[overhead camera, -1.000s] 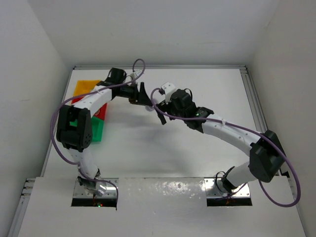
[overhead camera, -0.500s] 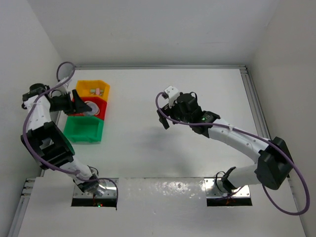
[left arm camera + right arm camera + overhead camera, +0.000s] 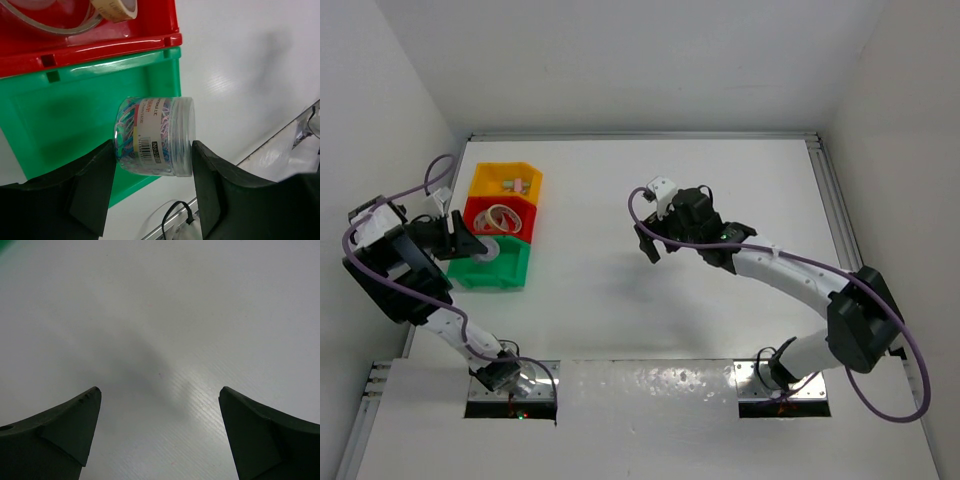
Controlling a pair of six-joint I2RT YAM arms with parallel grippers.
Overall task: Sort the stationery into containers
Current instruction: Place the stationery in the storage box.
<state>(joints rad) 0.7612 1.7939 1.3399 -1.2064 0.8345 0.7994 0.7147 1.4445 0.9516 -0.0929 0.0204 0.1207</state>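
My left gripper lowers the jar of paper clips into the green bin (image 3: 60,110) next and releases it there, since the bin's empty bottom lies below my gripper.
Three bins stand in a column at the table's left: yellow (image 3: 506,178), red (image 3: 500,216), green (image 3: 502,271). My left gripper (image 3: 470,246) is shut on a clear plastic jar (image 3: 152,136) of coloured paper clips. It holds the jar sideways just above the green bin (image 3: 60,110). The jar shows faintly in the top view (image 3: 486,252). The red bin (image 3: 100,45) holds a tan tape ring (image 3: 117,9) and a clear tape ring (image 3: 50,22). Small pastel pieces lie in the yellow bin. My right gripper (image 3: 648,245) is open and empty over the bare table (image 3: 160,315).
A raised rail (image 3: 830,200) runs along the table's right side and another along the back (image 3: 640,135). White walls close in on three sides. The table's metal edge strip and a black cable (image 3: 280,150) lie beside the green bin.
My left arm has swung from the table's middle to the far left with the jar in it, passing over the red bin to above the green bin. My right gripper shifted slightly left.
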